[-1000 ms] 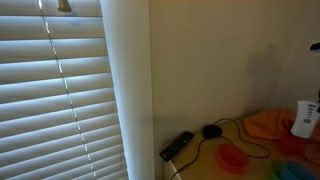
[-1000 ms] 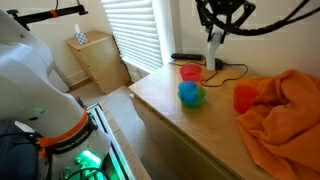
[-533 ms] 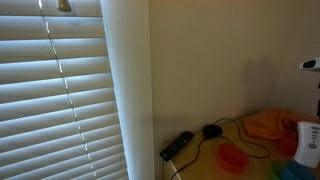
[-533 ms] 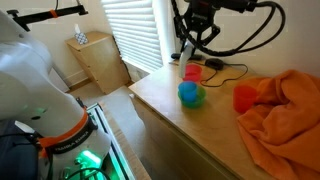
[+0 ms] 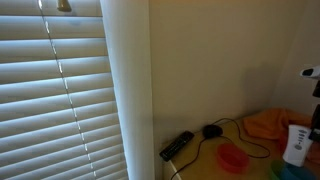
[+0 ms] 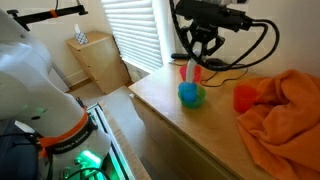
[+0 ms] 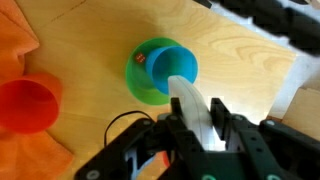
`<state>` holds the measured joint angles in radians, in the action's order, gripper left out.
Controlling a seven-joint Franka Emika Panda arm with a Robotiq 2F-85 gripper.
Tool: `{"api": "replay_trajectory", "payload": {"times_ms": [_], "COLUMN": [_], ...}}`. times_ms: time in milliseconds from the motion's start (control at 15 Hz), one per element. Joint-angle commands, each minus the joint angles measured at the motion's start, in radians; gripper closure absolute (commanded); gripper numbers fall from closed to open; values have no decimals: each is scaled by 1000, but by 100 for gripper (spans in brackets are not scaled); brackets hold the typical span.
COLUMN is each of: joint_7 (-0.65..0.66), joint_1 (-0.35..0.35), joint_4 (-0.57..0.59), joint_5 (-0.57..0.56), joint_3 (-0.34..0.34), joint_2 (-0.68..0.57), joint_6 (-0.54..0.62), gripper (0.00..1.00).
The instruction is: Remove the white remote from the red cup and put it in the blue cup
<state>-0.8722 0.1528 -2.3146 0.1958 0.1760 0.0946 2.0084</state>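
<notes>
My gripper holds the remote still at the blue cup's rim, so next it will move down to lower the remote into the blue cup's opening (image 6: 188,88) (image 7: 172,66) below my gripper and let it go.
My gripper (image 6: 194,60) is shut on the white remote (image 6: 192,69), a slim white block that hangs upright from the fingers. In the wrist view the remote (image 7: 184,88) sticks out between the fingers (image 7: 197,103), just over the rim of the blue cup (image 7: 172,63). The blue cup (image 6: 190,93) stands on a green base on the wooden tabletop. The red cup (image 6: 185,72) is right behind it and mostly hidden by the remote. The remote also shows in an exterior view (image 5: 296,143).
An orange cloth (image 6: 285,110) covers one end of the table, with another red cup (image 6: 243,97) beside it, also in the wrist view (image 7: 25,105). A long black bar (image 5: 177,145) and a black mouse (image 5: 211,130) with a cable lie by the wall. A red dish (image 5: 232,157) sits nearby.
My gripper has carried the white remote sideways away from the cloth and lowered it over the blue cup. The cups have not moved.
</notes>
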Motion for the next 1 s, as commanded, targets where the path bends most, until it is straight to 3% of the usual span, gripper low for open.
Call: {"api": "replay_trajectory", "payload": {"times_ms": [0,467,933], "joint_7": [64,127,108], "joint_1": [-4,-2,-5], "joint_4": [-1,8,24], "joint_5": [-5,-63,-86], "joint_3": [1,-11,-36], "joint_2": [-35,-96,-183], "joint_6": [6,-6,56], "gripper": [91,91,91]}}
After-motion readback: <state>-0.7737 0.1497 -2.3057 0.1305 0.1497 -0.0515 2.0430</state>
